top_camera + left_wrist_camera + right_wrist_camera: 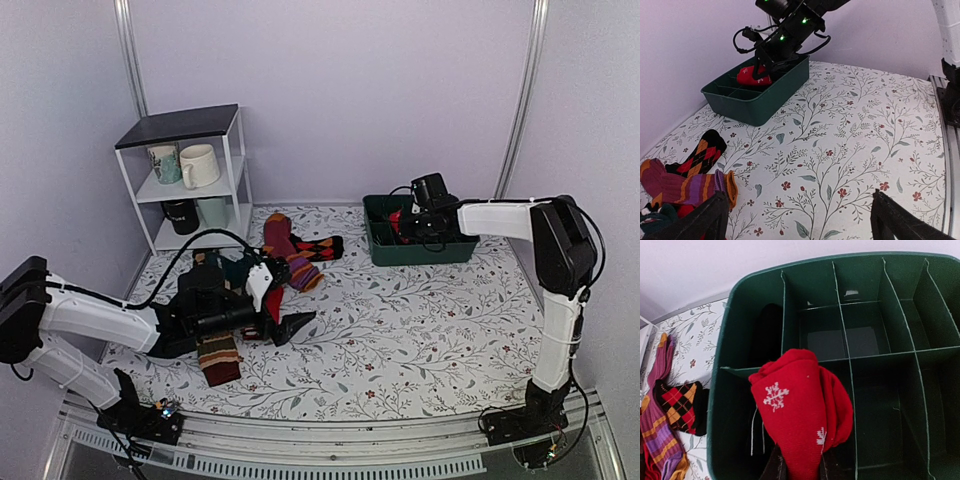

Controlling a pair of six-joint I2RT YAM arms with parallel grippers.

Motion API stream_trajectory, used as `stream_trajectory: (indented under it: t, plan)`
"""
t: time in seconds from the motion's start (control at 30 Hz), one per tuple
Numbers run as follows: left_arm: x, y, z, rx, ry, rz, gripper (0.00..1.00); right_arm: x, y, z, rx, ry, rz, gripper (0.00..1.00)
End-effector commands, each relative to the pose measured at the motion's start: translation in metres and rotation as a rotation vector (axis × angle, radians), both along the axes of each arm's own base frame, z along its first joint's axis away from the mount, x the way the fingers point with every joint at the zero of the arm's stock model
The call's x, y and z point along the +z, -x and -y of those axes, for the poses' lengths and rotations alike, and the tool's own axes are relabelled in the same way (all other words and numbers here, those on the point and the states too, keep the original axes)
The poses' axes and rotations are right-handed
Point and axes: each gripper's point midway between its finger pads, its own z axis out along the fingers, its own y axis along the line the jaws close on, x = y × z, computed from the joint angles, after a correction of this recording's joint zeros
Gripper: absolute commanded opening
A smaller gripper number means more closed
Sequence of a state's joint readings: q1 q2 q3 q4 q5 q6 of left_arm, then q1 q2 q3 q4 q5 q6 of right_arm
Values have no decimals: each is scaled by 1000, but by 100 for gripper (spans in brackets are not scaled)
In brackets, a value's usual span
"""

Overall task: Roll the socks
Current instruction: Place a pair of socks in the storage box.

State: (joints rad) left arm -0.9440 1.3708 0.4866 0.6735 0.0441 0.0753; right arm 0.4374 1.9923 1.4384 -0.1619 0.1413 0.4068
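The white-striped black sock is in the bin's corner, so my right gripper needs to lower the red bundle past the bin's divider into the bin's near section [402,236] beside that sock next.
The socks [800,410] are bright red with white snowflakes, rolled into a bundle. My right gripper [800,466] is shut on the bundle's lower end and holds it over the near-left compartments of a green divided bin [720,390]. From above, the socks [398,222] show red inside the bin [420,252] at my right gripper [410,226]. The left wrist view shows the socks [754,75] in the bin [755,102] too. My left gripper [800,215] is open and empty above the patterned tablecloth, beside the sock pile; from above, my left gripper [288,297] is at centre left.
A pile of other socks lies at centre left: a maroon sock with purple-orange stripes [290,255], a black-and-red argyle sock [320,245] and a brown striped sock [218,355]. A white shelf rack [190,170] holding mugs stands at the back left.
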Motion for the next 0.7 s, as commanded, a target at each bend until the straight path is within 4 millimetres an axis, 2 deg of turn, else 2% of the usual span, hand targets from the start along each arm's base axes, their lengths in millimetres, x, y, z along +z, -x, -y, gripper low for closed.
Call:
stream_trajectory:
  t: [0.0,0.23,0.53,0.67]
  plan:
    - [12,0,-5,-7,55,36,99,-19,-15,4,-47,28,-28,0]
    - [12,2,-15,16,62,58,100,-45,-9,11,-70,73,-111,0]
    - [14,6,-16,0,68,64,99,-63,10,28,-111,118,-178,0]
    - [13,6,-16,-1,63,66,99,-66,2,21,-88,103,-177,0]
